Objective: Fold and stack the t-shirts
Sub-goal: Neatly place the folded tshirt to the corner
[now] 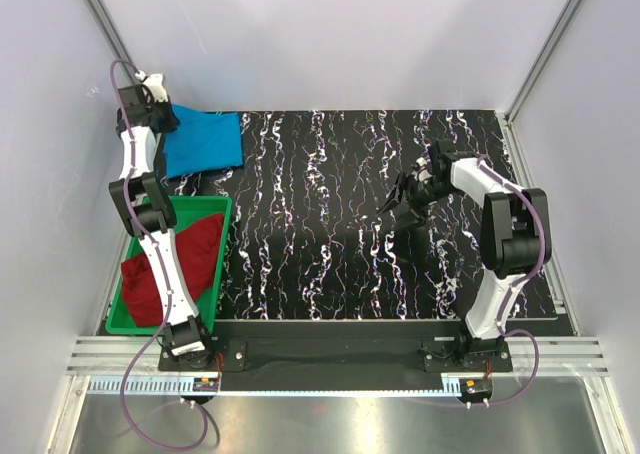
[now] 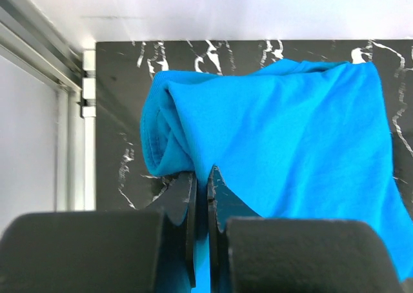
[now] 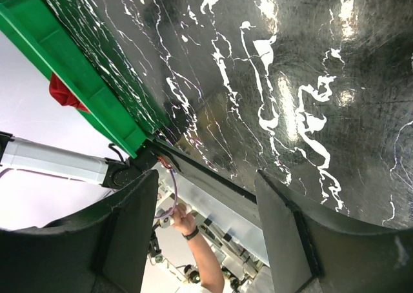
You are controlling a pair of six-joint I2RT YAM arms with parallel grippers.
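Note:
I should next slide my left gripper slightly outward and toward the side and then open it, because bare table (image 2: pixel 140 169) shows between the blue t-shirt and the walls.
The sky-blue t-shirt (image 1: pixel 205 142) lies folded at the table's far left corner. It fills much of the left wrist view (image 2: pixel 290 144). My left gripper (image 1: pixel 160 114) is at its left edge, shut on a fold of the blue cloth (image 2: pixel 201 177). The dark red t-shirt (image 1: pixel 175 267) lies crumpled in the green bin (image 1: pixel 225 209); a bit of it shows in the right wrist view (image 3: pixel 64 93). My right gripper (image 1: pixel 405 196) is open and empty above the table's right middle, with nothing between its fingers (image 3: pixel 129 235).
The green bin stands at the left front of the black marbled table (image 1: pixel 340 214); its rim shows in the right wrist view (image 3: pixel 71 80). White enclosure walls stand close behind and beside the blue t-shirt. A person's hand (image 3: pixel 184 222) shows beyond the table's front edge.

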